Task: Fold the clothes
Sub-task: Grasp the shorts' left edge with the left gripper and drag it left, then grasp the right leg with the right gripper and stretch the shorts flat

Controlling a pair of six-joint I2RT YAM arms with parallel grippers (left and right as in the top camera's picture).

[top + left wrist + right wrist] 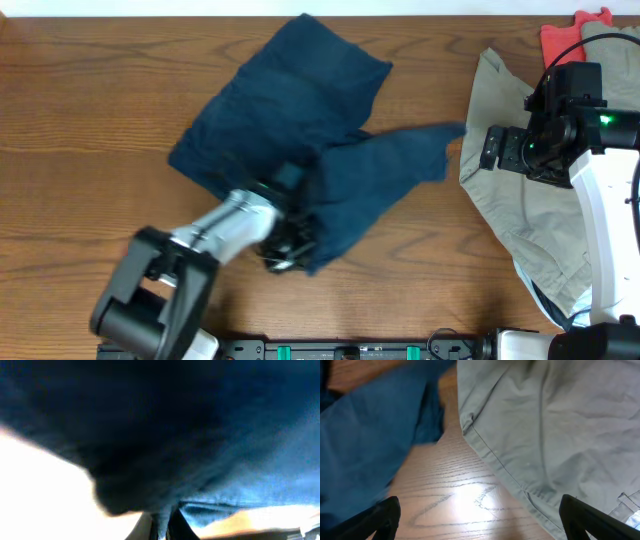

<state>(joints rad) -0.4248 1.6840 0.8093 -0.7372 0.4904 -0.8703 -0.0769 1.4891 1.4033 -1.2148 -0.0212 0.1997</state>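
My right gripper moves to the left in the overhead view and down onto the navy shorts' leg end [449, 145] [429, 412] next, since that leg end is free.
The dark navy shorts [300, 110] lie crumpled at the table's middle, one leg reaching right toward the khaki garment. My left gripper [290, 240] is at the shorts' near edge, shut on a fold of the navy fabric; in the left wrist view the shorts [190, 425] fill the frame and cloth sits pinched between the fingers [165, 527]. My right gripper [480, 148] is open and empty, above bare wood between the shorts' leg [365, 445] and the khaki garment; its fingertips [480, 520] show wide apart.
A large khaki-beige garment [520, 190] lies at the right under my right arm, also in the right wrist view [560, 425]. A small red-orange cloth [570, 35] is at the back right corner. Wooden table [80, 90].
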